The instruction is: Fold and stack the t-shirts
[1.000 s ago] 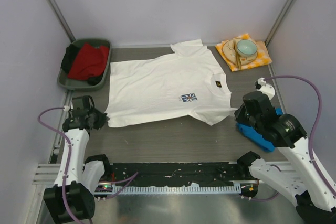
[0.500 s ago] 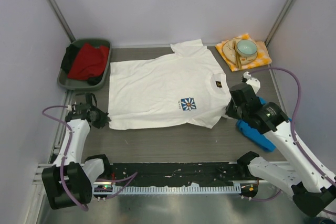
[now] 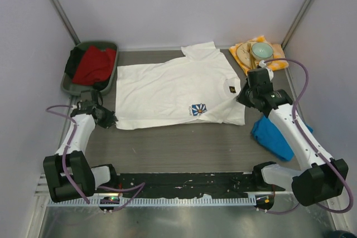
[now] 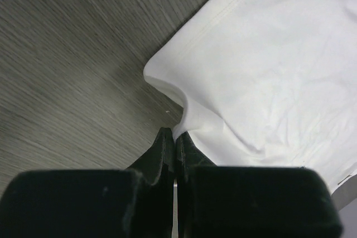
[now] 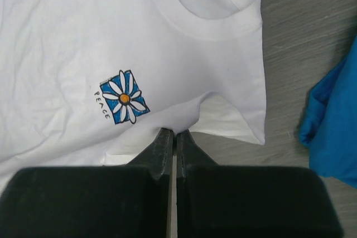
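Observation:
The pinched cloth moves outward in my right gripper next and comes free onto the shirt body by the far sleeve, since the near side of the shirt is only partly folded over.
The white t-shirt with a small blue daisy print lies spread on the table, collar to the right. At its near left hem corner, my left gripper is shut on a pinch of the white cloth, which rises between the closed jaws of the left gripper. My right gripper is shut on the shirt's near edge by the sleeve; in the right wrist view the cloth tents up from the right gripper, below the daisy. The blue t-shirt lies folded at the right.
A dark green tray holding red and black cloth sits at the back left. An orange checked napkin with a plate and a pale bowl lies at the back right. Grey walls enclose three sides.
The right gripper moved away from the near edge toward the back, carrying the shirt's near sleeve edge with it and uncovering the blue shirt. The left gripper shifted slightly back with the hem corner.

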### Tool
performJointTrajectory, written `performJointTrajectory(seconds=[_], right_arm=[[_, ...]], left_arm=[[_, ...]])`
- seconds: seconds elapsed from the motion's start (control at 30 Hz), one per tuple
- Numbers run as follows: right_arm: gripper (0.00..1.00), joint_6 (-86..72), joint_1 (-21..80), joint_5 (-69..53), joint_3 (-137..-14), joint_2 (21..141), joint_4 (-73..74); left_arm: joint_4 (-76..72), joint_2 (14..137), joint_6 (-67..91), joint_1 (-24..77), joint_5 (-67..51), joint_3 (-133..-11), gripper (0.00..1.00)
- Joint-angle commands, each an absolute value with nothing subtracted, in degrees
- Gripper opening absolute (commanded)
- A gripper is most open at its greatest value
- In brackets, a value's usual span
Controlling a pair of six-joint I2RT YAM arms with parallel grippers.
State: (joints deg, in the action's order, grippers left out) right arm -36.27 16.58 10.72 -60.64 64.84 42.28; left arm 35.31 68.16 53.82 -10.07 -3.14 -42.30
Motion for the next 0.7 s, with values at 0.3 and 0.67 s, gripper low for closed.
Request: performJointTrajectory(seconds=[0.3,0.67], right_arm=[[0.01,-33.75,13.54,-1.49,-71.89,79.18,28.57],[0.01,-32.96,13.18,-3.95,-78.13,86.12,24.79]], left_arm=[[31.73,75.41,53.88,-10.55,-5.62,-51.24,0.00],[29.98,82.18,54.67,-10.72,-5.80,-53.79,0.00]])
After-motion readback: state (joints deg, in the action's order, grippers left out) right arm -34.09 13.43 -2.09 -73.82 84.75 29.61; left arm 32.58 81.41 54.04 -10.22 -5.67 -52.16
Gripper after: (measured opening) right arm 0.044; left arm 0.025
